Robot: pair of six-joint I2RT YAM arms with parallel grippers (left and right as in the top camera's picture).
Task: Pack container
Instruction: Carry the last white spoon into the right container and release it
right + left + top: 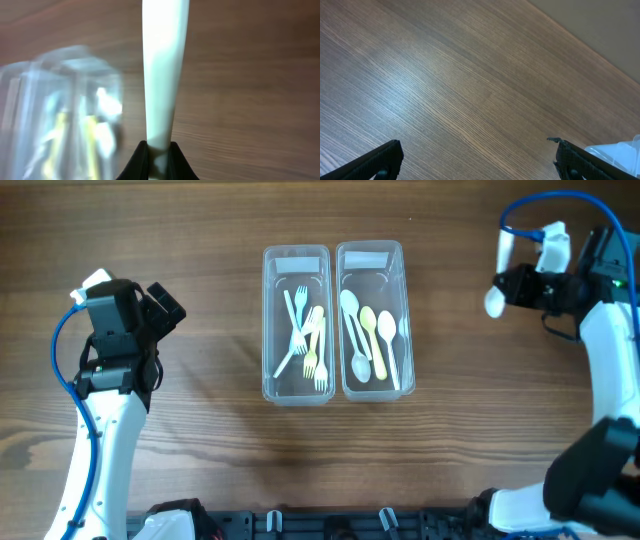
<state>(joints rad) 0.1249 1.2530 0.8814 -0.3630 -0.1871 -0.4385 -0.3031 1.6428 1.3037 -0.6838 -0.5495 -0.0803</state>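
Next, my right gripper goes to the left in the overhead view and opens over the spoons, since spoons already lie together in one clear container.
Two clear plastic containers stand side by side at mid-table. The left container (267,320) holds several white and yellow forks (305,335). The right container (407,280) holds several white and yellow spoons (372,340). My right gripper (515,285) is above the table to the right of the containers, shut on a white plastic spoon (494,303). In the right wrist view the spoon's handle (162,65) stands up from the shut fingers (159,150), with the containers blurred at left (30,100). My left gripper (165,305) is open and empty, left of the containers, over bare wood (477,150).
The table is brown wood. A corner of the clear container (620,150) shows at the lower right of the left wrist view. The table's far edge runs across that view's upper right.
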